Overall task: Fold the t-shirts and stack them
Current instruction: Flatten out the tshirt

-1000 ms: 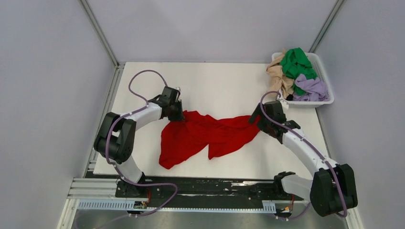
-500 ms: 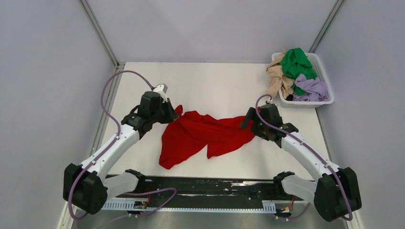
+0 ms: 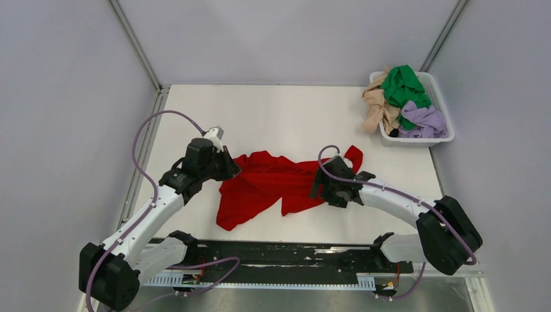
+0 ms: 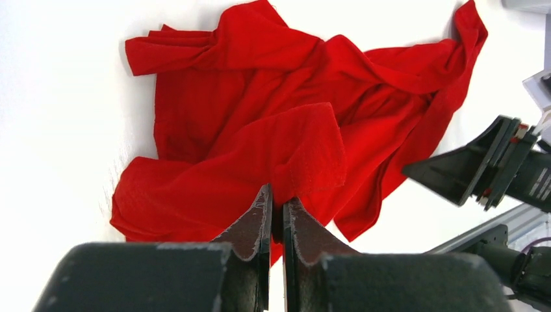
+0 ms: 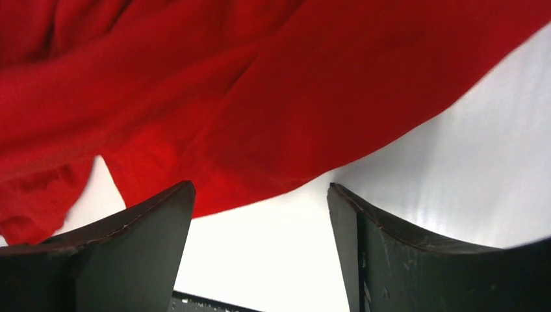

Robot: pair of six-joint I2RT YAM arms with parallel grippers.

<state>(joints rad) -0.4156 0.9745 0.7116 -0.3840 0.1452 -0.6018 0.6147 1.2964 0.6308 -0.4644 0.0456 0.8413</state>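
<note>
I will raise the fold with my left gripper, carry it outward and release it in the air above the far tabletop, because the red t-shirt (image 3: 273,182) lies crumpled and that tabletop is bare.
The red t-shirt (image 3: 273,182) lies crumpled on the white table, mid-front. My left gripper (image 3: 229,168) is at the shirt's left end. In the left wrist view the left gripper (image 4: 277,195) is shut on a fold of the red t-shirt (image 4: 247,117). My right gripper (image 3: 323,188) sits low at the shirt's right side. The right wrist view shows the right gripper (image 5: 260,188) open, the hem of the red t-shirt (image 5: 292,84) reaching in between its tips, with bare table below it. The green t-shirt (image 3: 403,88), beige one (image 3: 377,104) and lavender one (image 3: 422,120) are heaped in the basket.
The white plastic basket (image 3: 448,133) stands at the table's back right corner. A black and metal rail (image 3: 279,253) carrying both arm bases runs along the near edge. Grey walls close in on the left, back and right.
The left gripper has drawn the shirt's left end slightly left and nearer. The right gripper has moved left and nearer along the shirt's right side, its jaws narrowing a little. A red sleeve now shows behind it.
</note>
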